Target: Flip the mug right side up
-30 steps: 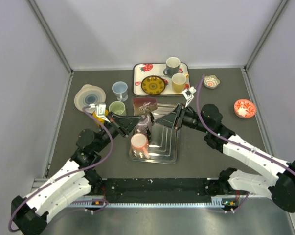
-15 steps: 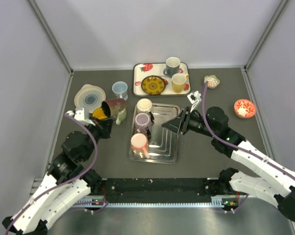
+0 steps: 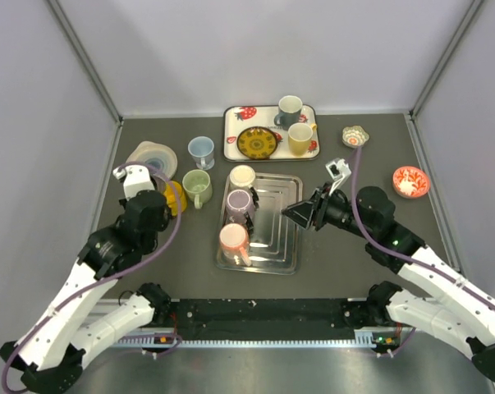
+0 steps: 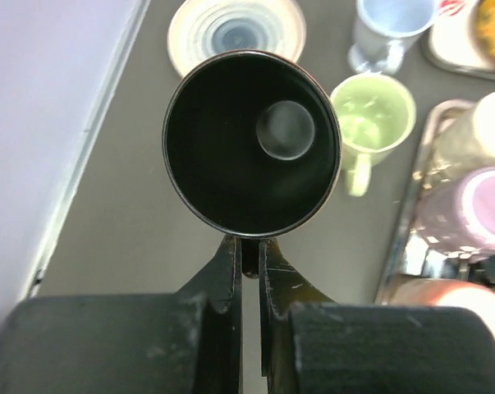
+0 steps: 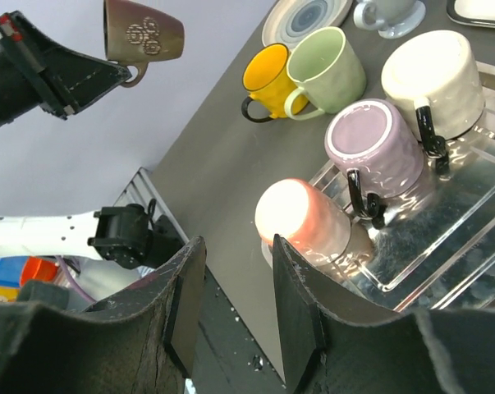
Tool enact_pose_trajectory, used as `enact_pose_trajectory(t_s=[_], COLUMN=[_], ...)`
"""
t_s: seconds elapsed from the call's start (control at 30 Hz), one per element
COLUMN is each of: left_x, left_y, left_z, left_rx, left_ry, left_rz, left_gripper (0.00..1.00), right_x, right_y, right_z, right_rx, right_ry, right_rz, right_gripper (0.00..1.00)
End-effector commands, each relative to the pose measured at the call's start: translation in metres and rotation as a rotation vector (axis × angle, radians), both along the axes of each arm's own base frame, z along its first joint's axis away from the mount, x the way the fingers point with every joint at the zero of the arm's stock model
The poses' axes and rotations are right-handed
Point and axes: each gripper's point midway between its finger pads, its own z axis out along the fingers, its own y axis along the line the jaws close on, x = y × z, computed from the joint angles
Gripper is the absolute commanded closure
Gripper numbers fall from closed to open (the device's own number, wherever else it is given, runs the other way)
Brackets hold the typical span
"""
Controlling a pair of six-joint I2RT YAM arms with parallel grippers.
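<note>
The spot on the tabletop beside the yellow mug is below my raised left gripper. My left gripper should move down to it and let go of the brown mug's handle.
My left gripper (image 4: 249, 246) is shut on the handle of a brown mug (image 4: 222, 139), whose dark inside faces the left wrist camera. The right wrist view shows this mug (image 5: 143, 31) hanging in the air above the table, left of the green mug (image 5: 325, 70). From above, the left wrist (image 3: 136, 179) hides it. My right gripper (image 5: 237, 246) is open and holds nothing; it hovers over the right part of the metal tray (image 3: 281, 240). Cream (image 3: 242, 176), purple (image 3: 239, 201) and pink (image 3: 233, 238) mugs rest bottom-up on the tray.
A yellow mug (image 3: 176, 197) and the green mug (image 3: 197, 184) stand left of the tray. Behind them are stacked plates (image 3: 151, 158) and a blue cup (image 3: 201, 149). A white tray (image 3: 233, 135) with mugs sits at the back. Two small bowls (image 3: 355, 136) (image 3: 410, 180) lie right.
My left arm has swung from the tray to the left with the brown mug and turned its opening toward the wrist camera. My right gripper has drawn back to the right.
</note>
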Motion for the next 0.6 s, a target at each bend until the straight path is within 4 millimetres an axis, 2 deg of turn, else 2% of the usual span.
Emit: enact_pose_trajectory(t_s=[0.0,0.03,0.07,0.1,0.13,0.17,0.23,0.27,0.3,0.37,0.4,0.57], left_x=[0.003,0.011,0.015,0.021,0.029,0.033,0.041,0.049,0.056,0.067,0.073,0.087], left_y=[0.029,0.024,0.039,0.043,0.055,0.061,0.075,0.077,0.079,0.09,0.092,0.115], left_z=[0.002,0.0,-0.012,-0.021,-0.026,-0.038,-0.048,-0.048,-0.059,-0.067,-0.079,-0.111], left_rx=[0.109,0.091,0.11,0.093,0.036,0.02,-0.01,-0.004,-0.002,-0.06,-0.08,-0.121], left_ry=[0.028,0.024,0.063,0.086,0.08,0.098,0.11,0.101,0.137,0.149,0.185,0.241], left_rz=[0.11,0.094,0.143,0.153,0.188,0.195,0.245,0.244,0.261,0.297,0.307,0.387], left_gripper=[1.0,1.0,1.0,1.0,1.0,1.0,1.0,1.0,1.0,1.0,1.0,1.0], right_x=[-0.002,-0.004,-0.005,-0.006,-0.007,-0.008,-0.009,-0.008,-0.008,-0.007,-0.008,-0.011], right_y=[-0.004,-0.005,-0.005,-0.005,-0.006,-0.007,-0.009,-0.01,-0.011,-0.012,-0.013,-0.014], right_z=[-0.002,0.0,-0.001,-0.007,-0.007,-0.01,-0.015,-0.018,-0.021,-0.023,-0.026,-0.033], right_rx=[-0.003,0.008,0.015,0.011,0.015,0.009,-0.002,-0.01,-0.019,-0.023,-0.033,-0.044], right_ry=[-0.045,-0.054,-0.048,-0.039,-0.042,-0.037,-0.037,-0.037,-0.038,-0.035,-0.031,-0.016], right_rz=[-0.007,-0.006,-0.007,-0.004,-0.001,-0.001,-0.004,-0.007,-0.016,-0.022,-0.021,-0.017], right_gripper=[0.62,0.62,0.62,0.62,0.62,0.62,0.62,0.62,0.62,0.62,0.62,0.62])
